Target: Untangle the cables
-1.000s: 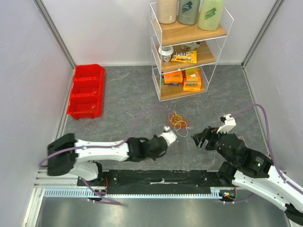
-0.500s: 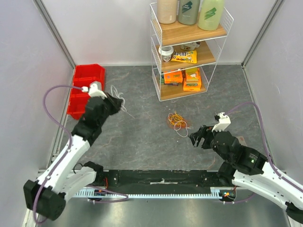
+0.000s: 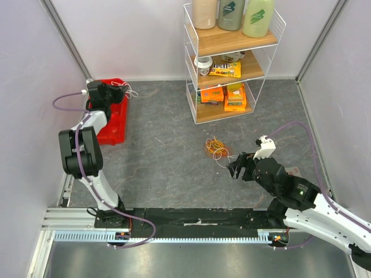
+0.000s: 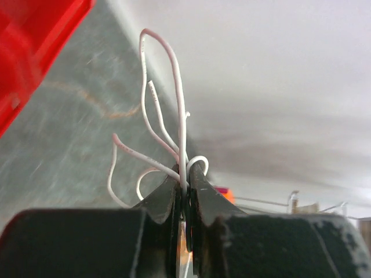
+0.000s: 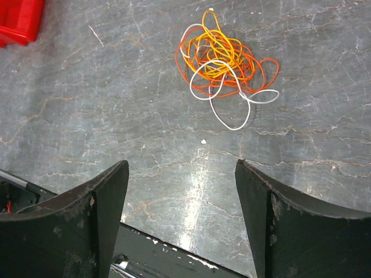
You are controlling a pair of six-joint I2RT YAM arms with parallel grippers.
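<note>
The white cable's loops jut past the red bin [image 3: 113, 119], so next I should move my left gripper to the left in the top view and release them over the bin's far end [image 3: 113, 82].
My left gripper [image 3: 119, 91] is shut on a white cable [image 4: 168, 124] and holds it in the air over the red bin [image 3: 113, 119] at the far left; the cable's loops stick out past the fingertips [image 4: 200, 179]. The white cable also shows in the top view [image 3: 127, 88]. A tangle of orange, yellow and white cables [image 3: 216, 147] lies on the table's middle; it also shows in the right wrist view [image 5: 223, 63]. My right gripper [image 3: 237, 168] is open and empty, just near and to the right of that tangle, above the table [image 5: 116, 104].
A white wire shelf rack [image 3: 232, 63] with bottles and boxes stands at the back. The red bin lies along the left wall. Purple arm cables [image 3: 295, 130] trail from both wrists. A black rail [image 3: 191, 220] runs along the near edge.
My left arm has swung from the table's middle far out to the back left, carrying the white cable over the red bin. My right gripper has edged left toward the tangle.
</note>
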